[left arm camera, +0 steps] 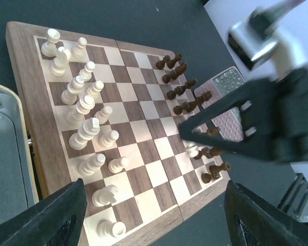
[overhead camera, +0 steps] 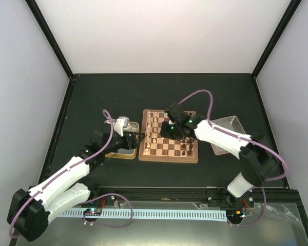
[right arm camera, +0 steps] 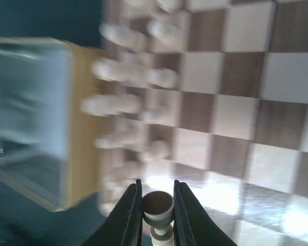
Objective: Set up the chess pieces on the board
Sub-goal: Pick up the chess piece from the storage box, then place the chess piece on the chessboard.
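Note:
My left gripper tilts up and moves toward my right gripper next, onto the pale cream piece's loose end, since that end juts past the closed fingers.
The board (overhead camera: 168,151) lies mid-table, also in the left wrist view (left arm camera: 143,133). Pale cream chess pieces (left arm camera: 84,130) stand in two files along its left side. Dark brown pieces (left arm camera: 182,89) stand along its right side. My right gripper (overhead camera: 177,134) hovers over the board and is shut on a pale cream piece (right arm camera: 158,207); its view is motion-blurred. My left gripper (overhead camera: 140,135) is open and empty by the middle of the board's left edge, its fingers (left arm camera: 56,215) wide apart.
A gold-tan tin (overhead camera: 122,151) sits against the board's left side, under my left wrist, and shows in the right wrist view (right arm camera: 31,118). A silver-grey tray (overhead camera: 227,132) lies right of the board. White walls ring the table.

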Available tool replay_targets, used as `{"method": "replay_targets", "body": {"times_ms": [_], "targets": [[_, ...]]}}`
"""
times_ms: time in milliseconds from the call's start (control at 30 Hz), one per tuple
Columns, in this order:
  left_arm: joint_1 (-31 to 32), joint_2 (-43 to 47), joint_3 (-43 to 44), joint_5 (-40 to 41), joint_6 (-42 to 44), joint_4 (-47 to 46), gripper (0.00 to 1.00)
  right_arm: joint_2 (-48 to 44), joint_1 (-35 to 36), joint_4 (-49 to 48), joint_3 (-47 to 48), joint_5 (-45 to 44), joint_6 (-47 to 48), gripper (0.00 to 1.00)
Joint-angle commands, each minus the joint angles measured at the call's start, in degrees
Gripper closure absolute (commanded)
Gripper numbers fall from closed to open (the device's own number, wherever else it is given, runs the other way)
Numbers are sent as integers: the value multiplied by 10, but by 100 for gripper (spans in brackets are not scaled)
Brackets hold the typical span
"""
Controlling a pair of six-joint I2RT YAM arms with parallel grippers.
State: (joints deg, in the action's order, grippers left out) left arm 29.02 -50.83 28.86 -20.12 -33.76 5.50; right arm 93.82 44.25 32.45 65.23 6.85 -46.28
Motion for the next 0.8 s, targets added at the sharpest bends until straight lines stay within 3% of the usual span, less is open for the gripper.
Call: {"method": "replay_targets", "body": {"times_ms": [0, 300, 433, 600, 767], "targets": [[47, 25, -48, 90, 3, -142, 24, -87, -11, -181, -46, 116, -207, 89], [142, -2, -92, 145, 35, -318, 20, -136, -12, -368, -124, 205, -455, 88], [154, -28, -89, 157, 34, -354, 19, -146, -12, -393, -149, 227, -496, 88], [162, -55, -71, 188, 23, -353, 35, -165, -12, -393, -165, 232, -506, 89], [173, -61, -66, 207, 20, -355, 59, -167, -13, -409, -177, 243, -514, 89]]}}
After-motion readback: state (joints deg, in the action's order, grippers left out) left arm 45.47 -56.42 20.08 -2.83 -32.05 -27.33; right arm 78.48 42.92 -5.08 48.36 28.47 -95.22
